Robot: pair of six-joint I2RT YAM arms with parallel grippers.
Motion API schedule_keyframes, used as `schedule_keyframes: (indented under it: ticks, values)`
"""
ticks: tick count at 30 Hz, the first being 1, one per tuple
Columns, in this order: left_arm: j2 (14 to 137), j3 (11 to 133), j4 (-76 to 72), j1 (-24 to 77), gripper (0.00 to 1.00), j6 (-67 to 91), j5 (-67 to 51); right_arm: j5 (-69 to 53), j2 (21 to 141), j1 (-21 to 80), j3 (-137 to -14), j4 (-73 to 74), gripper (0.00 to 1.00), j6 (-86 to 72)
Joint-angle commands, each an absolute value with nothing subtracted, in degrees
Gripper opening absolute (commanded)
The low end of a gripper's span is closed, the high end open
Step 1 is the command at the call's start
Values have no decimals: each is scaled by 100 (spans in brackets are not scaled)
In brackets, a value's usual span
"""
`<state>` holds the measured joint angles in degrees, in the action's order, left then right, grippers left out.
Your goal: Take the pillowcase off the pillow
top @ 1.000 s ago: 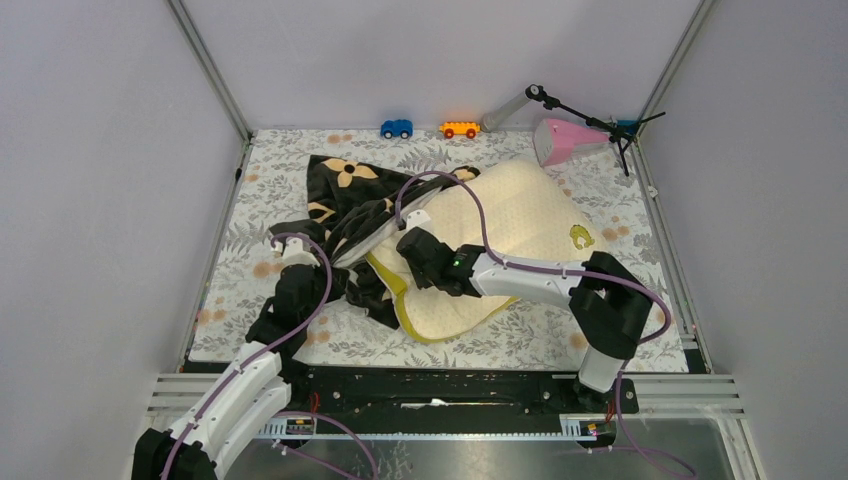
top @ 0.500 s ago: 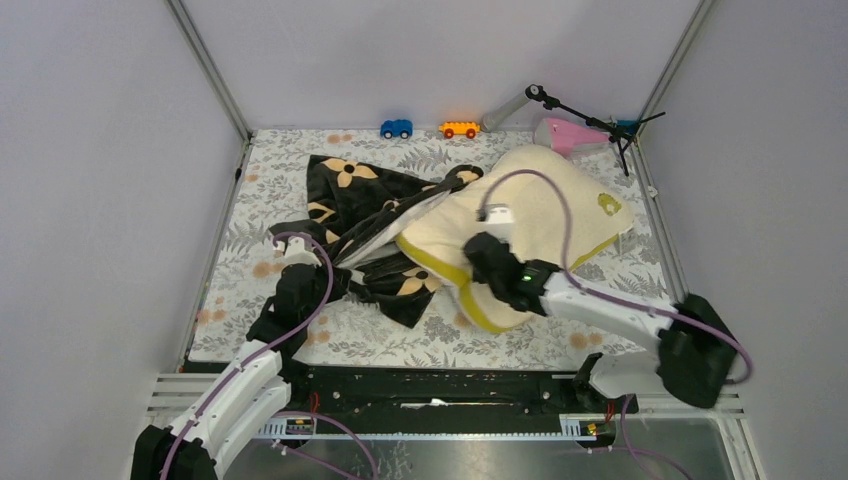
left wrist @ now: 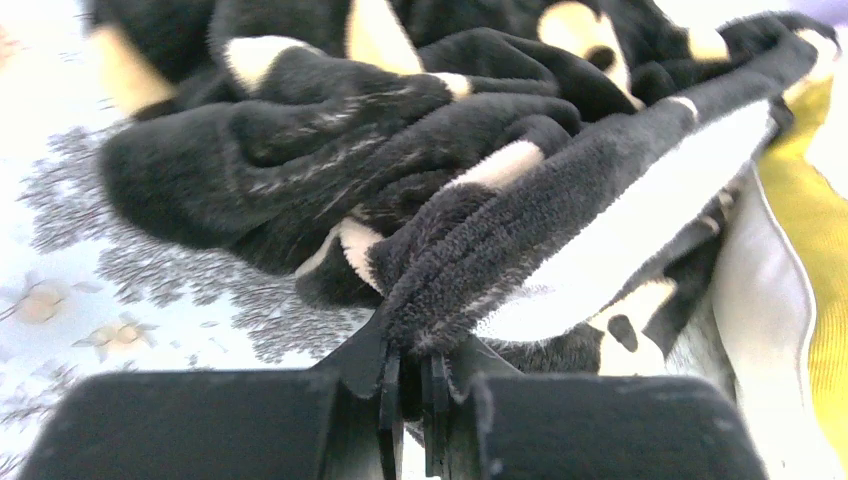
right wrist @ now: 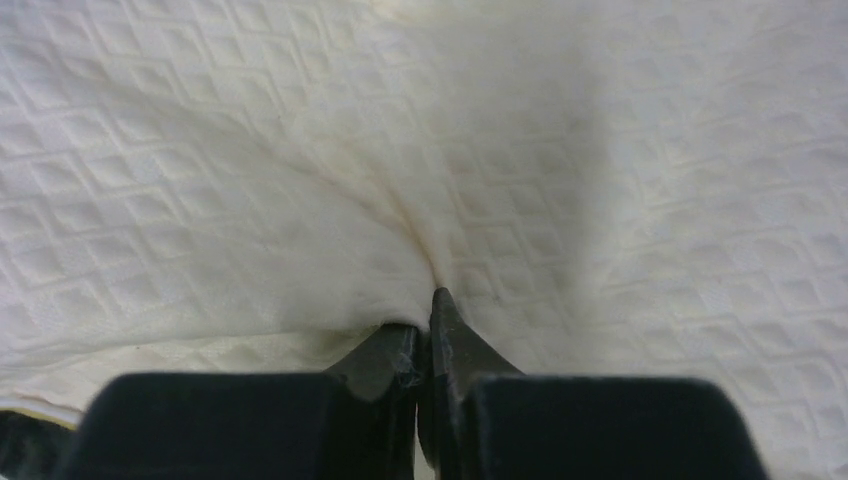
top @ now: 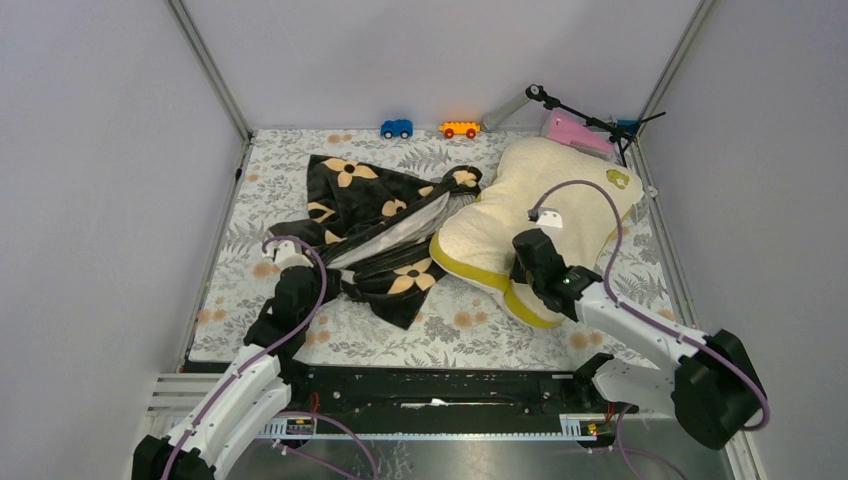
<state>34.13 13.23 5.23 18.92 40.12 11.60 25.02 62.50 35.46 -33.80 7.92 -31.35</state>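
The pillowcase's opening touches the pillow (top: 520, 200). My left gripper should next pull the pillowcase's fold left in the top view, then outward over the pillowcase's crumpled end to release.
The black pillowcase (top: 375, 215) with tan flowers lies crumpled at the left middle of the floor sheet, its open mouth facing right. The cream quilted pillow (top: 520, 200) with a yellow-green side band lies to its right, almost wholly outside the case. My left gripper (top: 300, 278) is shut on a fold of the pillowcase (left wrist: 480, 250) at its near left edge. My right gripper (top: 528, 248) is shut on a pinch of the pillow's surface (right wrist: 300, 180) near its front.
A blue toy car (top: 397, 128) and an orange toy car (top: 459, 129) sit at the back edge. A pink object (top: 572, 130) and a black stand (top: 590, 122) are behind the pillow at the back right. The walls are close on both sides.
My right gripper has pulled the pillow to the right and back, out of the pillowcase. The pillowcase has stayed on the left, held by my left gripper.
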Motion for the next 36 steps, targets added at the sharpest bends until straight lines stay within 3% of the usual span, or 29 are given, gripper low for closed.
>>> schedule_keyframes:
  ticks: [1, 5, 8, 12, 15, 21, 27, 28, 29, 30, 31, 32, 35, 36]
  values:
    - [3270, 1867, 1561, 1863, 0, 5089, 3184, 2141, 6614, 3459, -4023, 737, 0, -3043]
    - [3091, 2180, 4075, 1863, 0, 7922, 5247, 2830, 6215, 3434, -3893, 773, 9, -3267]
    - [2937, 2105, 3807, 1863, 0, 7661, 5155, 2875, 5978, 3419, -3820, 743, 16, -3242]
    - [2900, 2107, 3779, 1863, 0, 7648, 5196, 2941, 5909, 3417, -3836, 850, 15, -3289]
    - [2976, 2109, 3495, 1863, 0, 7563, 4913, 2962, 5847, 3410, -3890, 823, 12, -3302]
    - [3968, 2040, 1001, 1863, 0, 6697, 3250, 2682, 6375, 3396, -4800, 767, 9, -3065]
    - [6087, 3597, 1073, 1251, 0, 6881, 2835, 2195, 7057, 3396, -5853, 766, 10, -2780]
    - [6395, 3928, 1232, 1113, 0, 6904, 2747, 1988, 7137, 3390, -5962, 736, 17, -2669]
    - [6635, 4208, 1414, 980, 0, 6978, 2707, 1654, 7211, 3390, -6056, 671, 38, -2487]
    - [6835, 4451, 1674, 856, 0, 7056, 2718, 1321, 7279, 3392, -6142, 627, 70, -2351]
    - [6954, 4670, 1914, 771, 0, 7194, 2800, 1091, 7339, 3388, -6204, 633, 93, -2259]
    - [7017, 4834, 2130, 716, 0, 7321, 2965, 988, 7376, 3390, -6231, 649, 99, -2196]
    - [6923, 5060, 2052, 703, 18, 6812, 3309, 1247, 7222, 3384, -6040, 723, 99, -2049]
    - [6804, 5039, 1940, 708, 32, 6562, 3325, 1485, 7064, 3367, -5849, 655, 100, -2006]
